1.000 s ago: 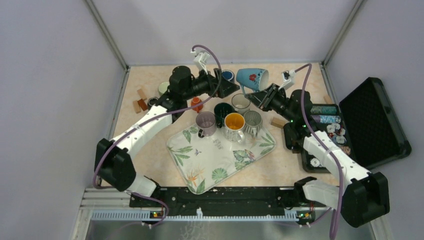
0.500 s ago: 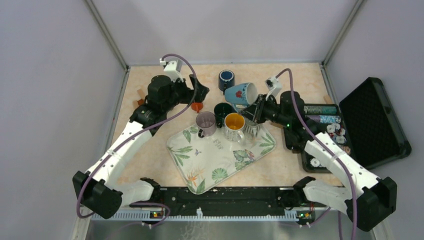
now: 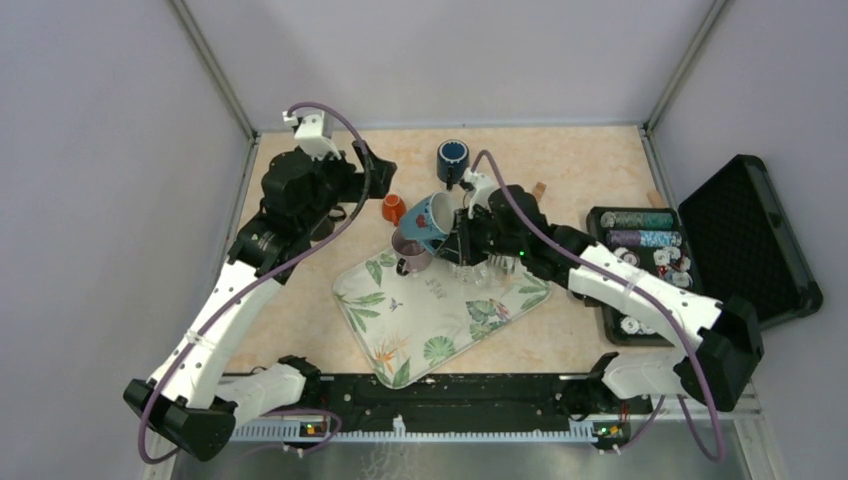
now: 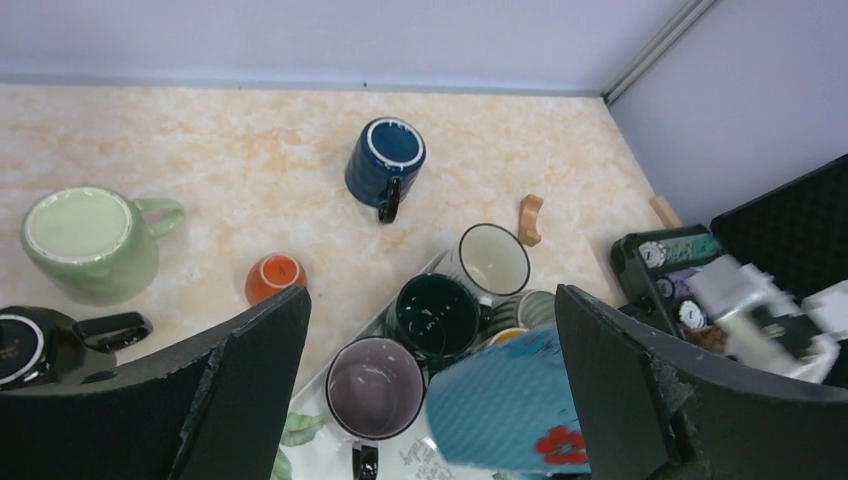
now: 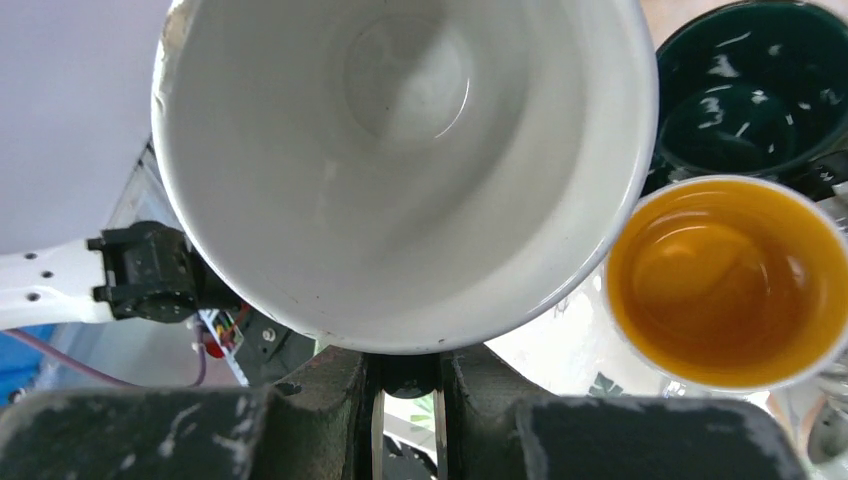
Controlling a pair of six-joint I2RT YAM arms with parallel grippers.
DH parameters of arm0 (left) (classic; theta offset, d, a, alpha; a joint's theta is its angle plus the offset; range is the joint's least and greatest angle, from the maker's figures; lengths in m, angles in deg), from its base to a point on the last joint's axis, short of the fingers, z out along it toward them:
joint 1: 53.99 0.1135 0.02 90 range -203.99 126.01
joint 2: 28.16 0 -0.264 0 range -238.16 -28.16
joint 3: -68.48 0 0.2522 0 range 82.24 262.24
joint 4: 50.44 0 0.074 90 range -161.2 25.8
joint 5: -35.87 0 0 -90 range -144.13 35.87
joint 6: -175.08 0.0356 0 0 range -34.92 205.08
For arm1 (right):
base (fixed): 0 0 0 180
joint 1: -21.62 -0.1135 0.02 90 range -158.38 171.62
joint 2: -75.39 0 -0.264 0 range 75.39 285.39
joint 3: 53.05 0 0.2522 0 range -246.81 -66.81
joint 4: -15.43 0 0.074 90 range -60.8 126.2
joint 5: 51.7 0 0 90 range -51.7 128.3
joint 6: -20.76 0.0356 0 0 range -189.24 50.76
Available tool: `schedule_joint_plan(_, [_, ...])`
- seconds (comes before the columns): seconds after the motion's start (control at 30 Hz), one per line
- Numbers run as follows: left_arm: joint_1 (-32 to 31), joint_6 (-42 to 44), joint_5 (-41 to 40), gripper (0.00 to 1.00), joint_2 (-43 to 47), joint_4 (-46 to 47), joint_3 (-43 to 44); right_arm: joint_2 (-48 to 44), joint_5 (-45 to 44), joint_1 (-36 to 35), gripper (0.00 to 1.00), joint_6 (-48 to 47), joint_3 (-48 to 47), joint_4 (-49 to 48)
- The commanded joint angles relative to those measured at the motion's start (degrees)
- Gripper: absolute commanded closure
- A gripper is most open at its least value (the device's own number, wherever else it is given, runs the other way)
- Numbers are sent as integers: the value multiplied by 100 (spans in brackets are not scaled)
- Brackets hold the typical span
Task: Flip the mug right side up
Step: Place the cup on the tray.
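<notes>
I should next pull my right gripper back and down to the free tray patch beside the lilac mug point(image 3: 410, 247), tilting the blue mug upright to release it.
The light blue mug point(image 3: 430, 222) with a red flower is held tilted in the air above the tray, over the lilac mug point(image 3: 410, 247). My right gripper point(image 3: 462, 231) is shut on its handle. The right wrist view looks straight into its white inside point(image 5: 400, 150), with the handle pinched between the fingers point(image 5: 330, 385). In the left wrist view the blue mug point(image 4: 515, 410) shows low between the fingers point(image 4: 250, 360). My left gripper point(image 3: 375, 175) is open and empty, up at the back left, apart from the mug.
A leaf-patterned tray point(image 3: 420, 315) holds lilac, dark green point(image 4: 438, 315), yellow point(image 5: 720, 285), white point(image 4: 493, 260) and striped mugs. On the table stand a navy mug point(image 3: 452, 158), a small orange cup point(image 3: 393, 208), a green mug point(image 4: 85, 235), a wooden piece point(image 3: 540, 189). An open black case point(image 3: 740, 240) with chips sits right.
My right gripper has carried the blue mug from the back down and left over the tray, turning its mouth. My left arm has drawn back to the left, away from the navy mug.
</notes>
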Motion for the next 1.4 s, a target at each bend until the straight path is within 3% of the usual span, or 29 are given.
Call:
schedule_joint_plan(0.0, [5, 183, -108, 2, 224, 36, 399, 266, -529, -390, 100, -219, -607, 126])
schedule_joint_plan(0.57, [8, 329, -126, 2, 183, 134, 164, 1078, -1173, -1147, 100, -158, -790, 1557])
schedule_joint_plan(1.37, [93, 408, -114, 2, 244, 269, -64, 2139, -1938, -1313, 100, -144, -1329, 2199])
